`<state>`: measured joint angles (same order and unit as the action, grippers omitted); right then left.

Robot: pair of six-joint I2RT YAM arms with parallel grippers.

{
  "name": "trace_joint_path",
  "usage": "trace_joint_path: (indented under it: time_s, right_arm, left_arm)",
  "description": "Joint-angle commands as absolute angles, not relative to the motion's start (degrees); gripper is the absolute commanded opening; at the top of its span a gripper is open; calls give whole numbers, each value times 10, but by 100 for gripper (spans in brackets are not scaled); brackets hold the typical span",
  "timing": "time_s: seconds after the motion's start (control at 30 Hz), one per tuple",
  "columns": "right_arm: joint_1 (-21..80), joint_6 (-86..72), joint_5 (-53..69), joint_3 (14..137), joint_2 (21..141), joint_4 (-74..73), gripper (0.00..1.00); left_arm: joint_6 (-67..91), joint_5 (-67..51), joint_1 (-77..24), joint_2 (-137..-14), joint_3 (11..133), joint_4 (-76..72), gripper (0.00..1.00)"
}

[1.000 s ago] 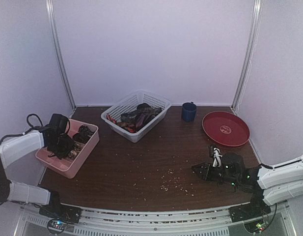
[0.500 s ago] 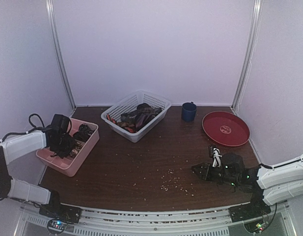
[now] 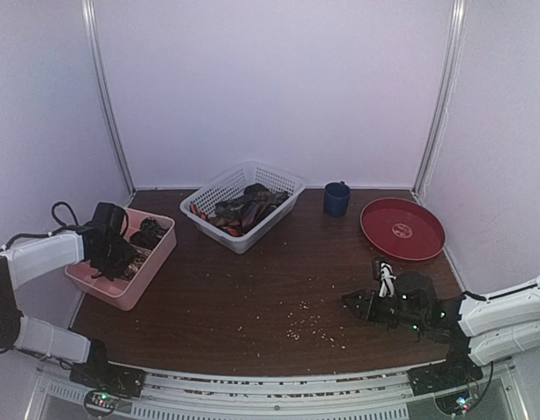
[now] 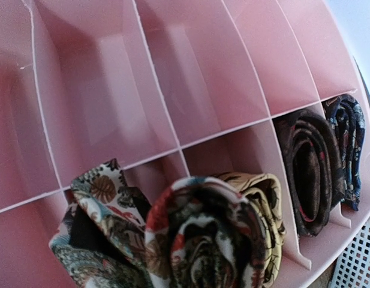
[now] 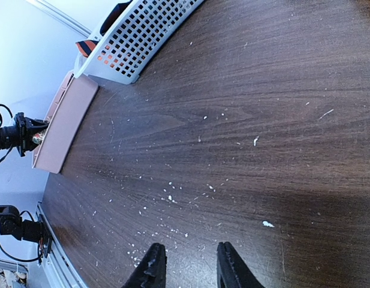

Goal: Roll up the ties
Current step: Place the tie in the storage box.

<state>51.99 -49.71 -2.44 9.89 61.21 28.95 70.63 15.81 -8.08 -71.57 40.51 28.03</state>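
Observation:
Next, my left gripper should ease down and away from the yellow tie, releasing the paisley roll in the compartment (image 3: 124,274) beside it, because the roll overlaps their divider.
My left gripper (image 3: 109,251) is down in the pink compartment tray (image 3: 154,260). In the left wrist view its fingers are hidden behind a rolled paisley tie (image 4: 202,240) held at the jaws over a near compartment, its loose end (image 4: 95,222) hanging left. Rolled ties fill neighbouring compartments: a yellow one (image 4: 265,201), a dark brown one (image 4: 310,174) and a navy one (image 4: 351,135). More ties (image 3: 243,208) lie heaped in the white basket (image 3: 219,186). My right gripper (image 3: 353,303) rests low over the table, open and empty (image 5: 187,264).
A blue mug (image 3: 336,199) and a red round plate (image 3: 403,229) stand at the back right. Pale crumbs (image 3: 300,319) are scattered on the dark wooden table. The tray's far compartments (image 4: 190,78) hold nothing. The basket's corner shows in the right wrist view (image 5: 143,36).
My left gripper has sunk a little lower and further right into the pink tray with the rolled tie. The right arm has not moved.

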Motion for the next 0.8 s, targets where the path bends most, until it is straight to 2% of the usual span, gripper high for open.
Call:
trace_joint_path:
  time_s: [0.0, 0.23, 0.77]
  right_arm:
    - [519, -498, -33, 104, 624, 302, 31]
    - [519, -502, -27, 100, 632, 311, 31]
    - [519, -500, -32, 96, 612, 302, 31]
  left_arm:
    - [737, 166, -78, -705, 410, 396, 1]
    - [748, 167, -85, -718, 429, 418, 0]
    - [776, 209, -100, -854, 431, 371, 4]
